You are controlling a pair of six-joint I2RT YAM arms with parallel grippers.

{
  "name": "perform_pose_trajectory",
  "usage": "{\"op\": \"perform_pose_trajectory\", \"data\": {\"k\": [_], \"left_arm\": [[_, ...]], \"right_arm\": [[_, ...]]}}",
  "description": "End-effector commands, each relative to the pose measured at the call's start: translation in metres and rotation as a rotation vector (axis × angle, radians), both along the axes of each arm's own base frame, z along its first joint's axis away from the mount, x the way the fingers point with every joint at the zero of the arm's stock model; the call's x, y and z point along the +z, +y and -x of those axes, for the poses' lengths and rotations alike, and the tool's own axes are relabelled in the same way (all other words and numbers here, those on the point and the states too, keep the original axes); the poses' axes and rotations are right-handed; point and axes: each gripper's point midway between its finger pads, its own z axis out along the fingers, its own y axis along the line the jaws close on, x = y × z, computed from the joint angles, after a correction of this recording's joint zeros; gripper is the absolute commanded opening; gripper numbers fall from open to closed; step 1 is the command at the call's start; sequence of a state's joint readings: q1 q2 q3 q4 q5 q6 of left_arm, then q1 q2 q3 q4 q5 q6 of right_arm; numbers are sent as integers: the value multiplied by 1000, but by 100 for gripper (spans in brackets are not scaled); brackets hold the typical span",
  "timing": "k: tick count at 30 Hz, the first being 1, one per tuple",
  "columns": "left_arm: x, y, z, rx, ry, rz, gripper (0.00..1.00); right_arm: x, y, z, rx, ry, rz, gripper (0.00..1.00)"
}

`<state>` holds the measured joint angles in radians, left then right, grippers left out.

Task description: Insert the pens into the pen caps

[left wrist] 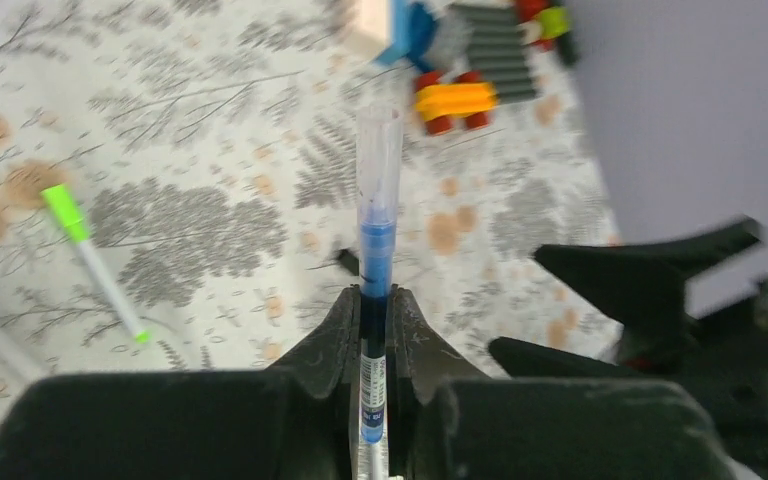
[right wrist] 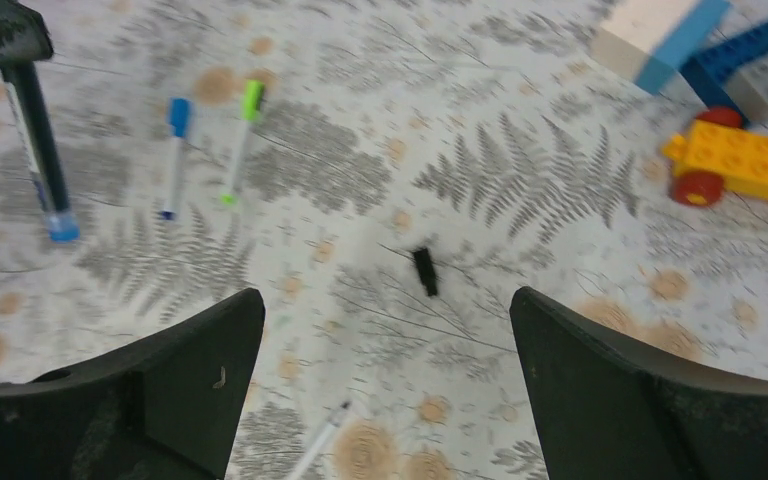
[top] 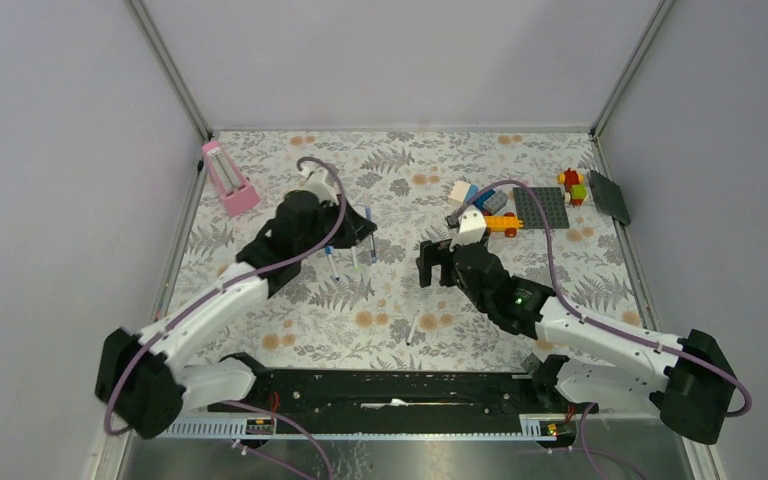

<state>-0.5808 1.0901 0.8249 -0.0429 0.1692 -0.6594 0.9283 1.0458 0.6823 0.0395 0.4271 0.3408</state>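
Observation:
Next, my left gripper lowers the dark blue pen and releases it onto the grey leaf print (left wrist: 167,225) beside the green-capped white pen (left wrist: 90,260), since that print is empty.
My left gripper (top: 365,232) (left wrist: 373,295) is shut on the dark blue pen (left wrist: 376,250), which sticks out past the fingertips with a blue section and a clear end. The pen also shows in the right wrist view (right wrist: 38,140). My right gripper (top: 428,265) (right wrist: 385,300) is open and empty above the mat. A black pen cap (right wrist: 424,271) (left wrist: 348,262) lies just ahead of it. A white pen (right wrist: 320,440) (top: 412,328) lies below it. A green-capped white pen (right wrist: 240,140) (left wrist: 90,260) and a blue-capped white pen (right wrist: 173,155) (top: 332,262) lie side by side.
Toy bricks, a yellow wheeled piece (right wrist: 745,165) and a grey baseplate (top: 541,207) sit at the far right, with a dark plate (top: 610,197) beyond. A pink object (top: 228,178) stands at the far left. Grey walls surround the fern-patterned mat (top: 380,300).

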Motion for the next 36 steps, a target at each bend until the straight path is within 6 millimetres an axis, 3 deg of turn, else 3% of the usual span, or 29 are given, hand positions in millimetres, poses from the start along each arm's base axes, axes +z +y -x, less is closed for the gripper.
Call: {"op": "perform_pose_trajectory", "data": {"k": [1,3,7,14,24,36], "left_arm": [[-35,8,-35,98,71,-178,0],[-60,4,-45,109,120,-230,0],[-94,3,-61,140,188,-316,0],[-144,-2,-82,144,256,-439,0],[-191,-2,-92,120,342,-567,0],[-213,-1,-91,101,383,-614,15]], "right_arm": [[-18,-29,-19,-192,-57,55,100],[-28,-28,-21,-191,-57,64,100],[-31,-26,-23,-182,-49,68,100],[-37,-30,-25,-174,-33,44,100],[-43,-34,-32,-168,8,14,99],[-44,-35,-34,-163,25,2,98]]}}
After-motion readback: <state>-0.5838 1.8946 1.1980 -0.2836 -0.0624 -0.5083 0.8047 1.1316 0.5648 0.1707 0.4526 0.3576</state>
